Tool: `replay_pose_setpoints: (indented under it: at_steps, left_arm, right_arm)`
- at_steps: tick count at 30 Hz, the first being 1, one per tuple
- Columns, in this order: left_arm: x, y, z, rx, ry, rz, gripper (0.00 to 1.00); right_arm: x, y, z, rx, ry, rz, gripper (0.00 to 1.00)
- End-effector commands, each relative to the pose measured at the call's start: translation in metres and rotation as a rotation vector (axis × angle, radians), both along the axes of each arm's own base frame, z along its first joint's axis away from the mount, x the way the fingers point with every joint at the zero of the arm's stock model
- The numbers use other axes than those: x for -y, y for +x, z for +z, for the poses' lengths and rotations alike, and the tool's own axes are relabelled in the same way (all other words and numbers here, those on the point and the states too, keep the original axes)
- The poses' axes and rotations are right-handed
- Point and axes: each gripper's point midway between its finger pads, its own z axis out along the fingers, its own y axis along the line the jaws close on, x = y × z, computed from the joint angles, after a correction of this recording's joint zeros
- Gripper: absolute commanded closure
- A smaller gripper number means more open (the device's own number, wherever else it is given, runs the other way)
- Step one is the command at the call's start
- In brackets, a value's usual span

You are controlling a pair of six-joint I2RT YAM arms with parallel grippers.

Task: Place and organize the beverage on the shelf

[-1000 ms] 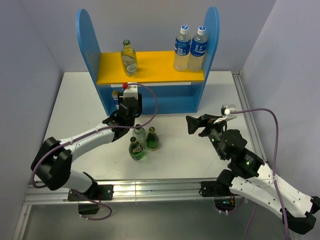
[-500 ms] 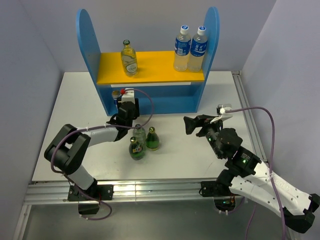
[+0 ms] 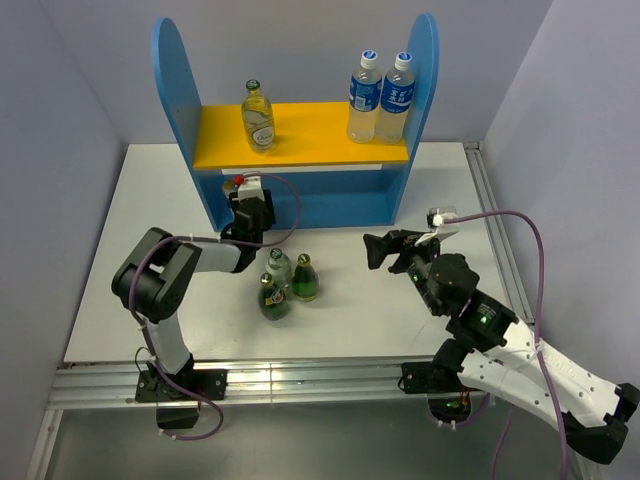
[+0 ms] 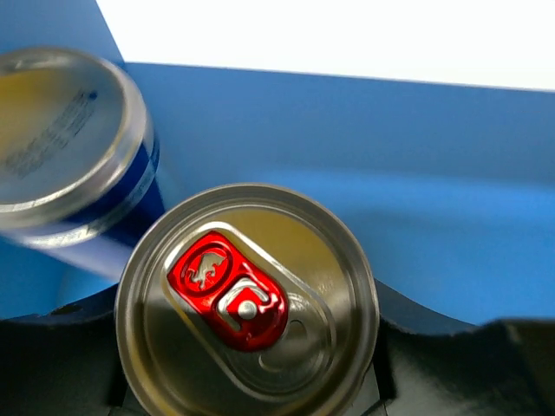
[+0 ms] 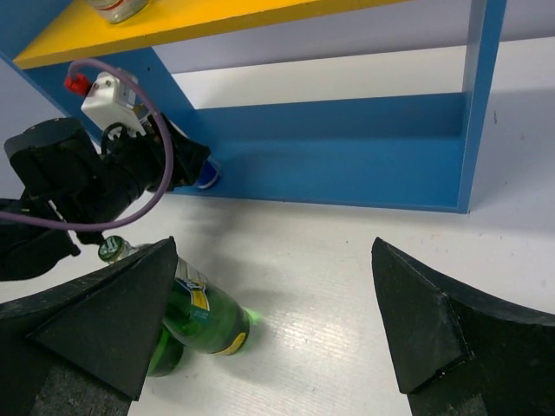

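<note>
The blue-and-silver can will next be moved by the left gripper away from the robot's base, deeper into the lower level and away from the second can (image 4: 61, 130).
The blue shelf (image 3: 180, 90) with its yellow upper board (image 3: 310, 135) stands at the back. One clear glass bottle (image 3: 258, 115) stands on the board. My left gripper (image 3: 247, 207) is at the lower level's left end, shut on a blue-and-silver can with a red tab (image 4: 247, 303). A second can (image 4: 61, 130) stands just beside it inside the shelf. One clear glass bottle (image 3: 279, 266) and two green bottles (image 3: 305, 281) (image 3: 272, 299) stand on the table. My right gripper (image 3: 385, 250) is open and empty, right of them; one green bottle (image 5: 204, 316) shows by its left finger.
Two taller plastic bottles with blue labels (image 3: 380, 97) stand at the right end of the yellow board. The shelf's blue back wall (image 5: 347, 160) and right panel (image 5: 481, 95) enclose the lower level. The left arm's purple cable (image 3: 295, 205) loops above the table bottles.
My left gripper has carried the can left and down into the lower shelf's left end, its arm folding in behind. My right gripper has drifted slightly left and stays open.
</note>
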Motion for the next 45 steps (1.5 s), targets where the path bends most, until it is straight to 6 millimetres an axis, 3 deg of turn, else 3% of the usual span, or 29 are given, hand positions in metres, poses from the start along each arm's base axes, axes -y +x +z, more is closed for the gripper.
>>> replay_pose_setpoints:
  at_steps: [1, 8, 10, 12, 13, 16, 19, 22, 31, 38, 45]
  left_arm:
    - [0.004, 0.027, 0.034, 0.128, -0.081, 0.023, 1.00]
    - [-0.005, 0.046, 0.023, 0.059, -0.033, 0.123, 1.00]
    - [0.000, 0.050, 0.020, 0.033, -0.025, 0.104, 1.00]
    - [0.002, 0.051, 0.017, 0.016, -0.029, 0.095, 0.84]
    - [0.002, 0.052, 0.018, 0.017, -0.035, 0.093, 0.68]
    - [0.003, 0.050, 0.017, 0.013, -0.042, 0.082, 0.43]
    - [0.004, 0.047, 0.015, 0.001, -0.038, 0.071, 0.22]
    - [0.004, 0.045, 0.015, -0.009, -0.039, 0.061, 0.14]
    - [0.004, 0.025, 0.021, -0.021, -0.043, 0.045, 0.08]
    - [0.008, -0.002, 0.017, -0.047, -0.032, 0.028, 0.05]
    - [0.021, -0.028, 0.027, -0.050, -0.028, 0.004, 0.05]
  right_arm:
    - [-0.004, 0.002, 0.004, 0.020, 0.010, 0.008, 0.00]
    - [-0.006, 0.004, 0.002, 0.013, -0.001, 0.008, 0.00]
    - [-0.006, 0.004, 0.001, 0.011, -0.001, 0.006, 0.00]
    - [-0.007, 0.004, 0.001, 0.012, -0.001, 0.008, 0.00]
    - [-0.007, 0.005, 0.001, 0.011, -0.002, 0.008, 0.00]
    - [-0.007, 0.005, 0.001, 0.011, 0.000, 0.008, 0.00]
    - [-0.008, 0.004, 0.002, 0.014, 0.002, 0.011, 0.00]
    - [-0.008, 0.004, 0.002, 0.015, 0.005, 0.014, 0.00]
    - [-0.006, 0.000, 0.005, 0.027, 0.024, 0.023, 0.00]
    - [-0.005, -0.004, 0.009, 0.040, 0.048, 0.036, 0.00]
    - [-0.004, -0.007, 0.012, 0.045, 0.061, 0.048, 0.00]
